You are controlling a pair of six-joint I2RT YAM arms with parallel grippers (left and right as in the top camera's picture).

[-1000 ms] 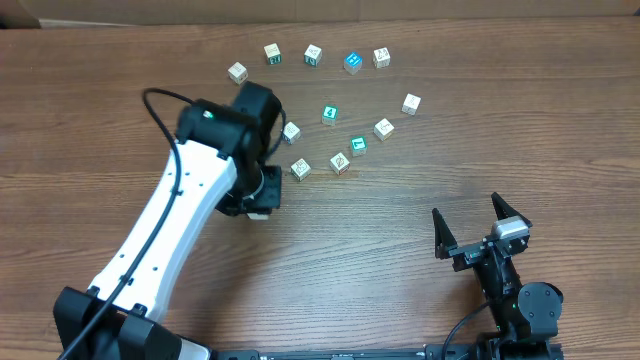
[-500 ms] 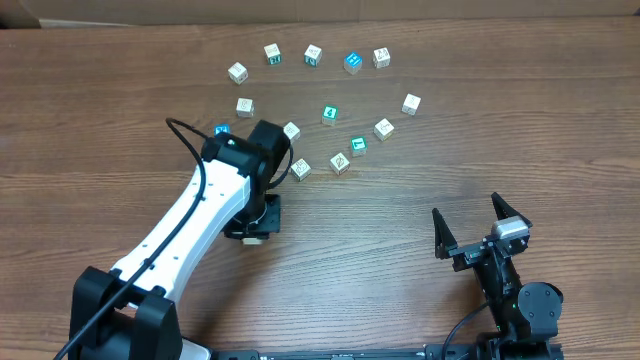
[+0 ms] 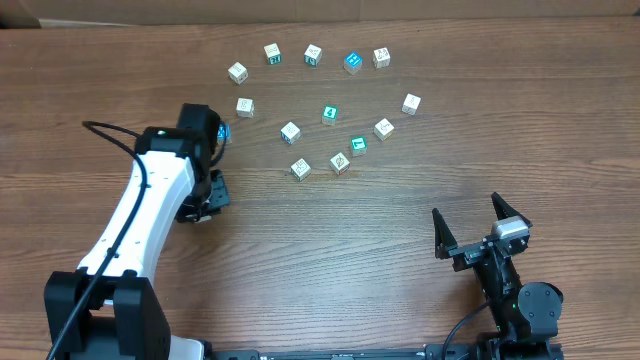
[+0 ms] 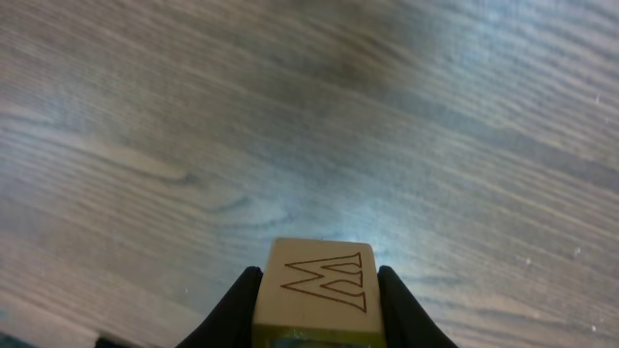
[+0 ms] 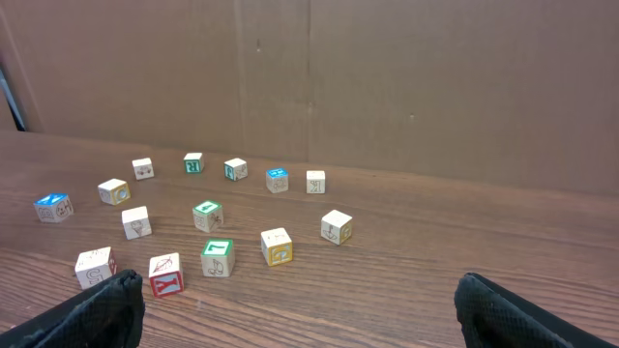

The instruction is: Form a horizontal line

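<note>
I should next turn my left gripper square to the table's grain, which runs at an angle past it, then lower onto the bare wood below and release the pale block.
Several wooden letter blocks lie in a loose ring on the far half of the wooden table, among them a blue-topped block (image 3: 352, 62), a green-topped block (image 3: 357, 145) and a pale block (image 3: 300, 169). My left gripper (image 3: 204, 206) is left of the ring, shut on a pale block with an outlined letter (image 4: 317, 288); that block is mostly hidden under the gripper in the overhead view. A small blue block (image 3: 222, 131) lies just beyond the left wrist. My right gripper (image 3: 480, 228) is open and empty near the front right, well short of the blocks (image 5: 216, 256).
The wooden table (image 3: 420, 200) has bare wood in front of the ring and to the left of it. A brown cardboard wall (image 5: 387, 77) stands behind the far edge. The left arm's black cable (image 3: 110, 135) loops out to the left.
My left arm has swung left with the block in its jaws, away from the ring's lower left. A pale block and the small blue block it covered now show. The right arm has not moved.
</note>
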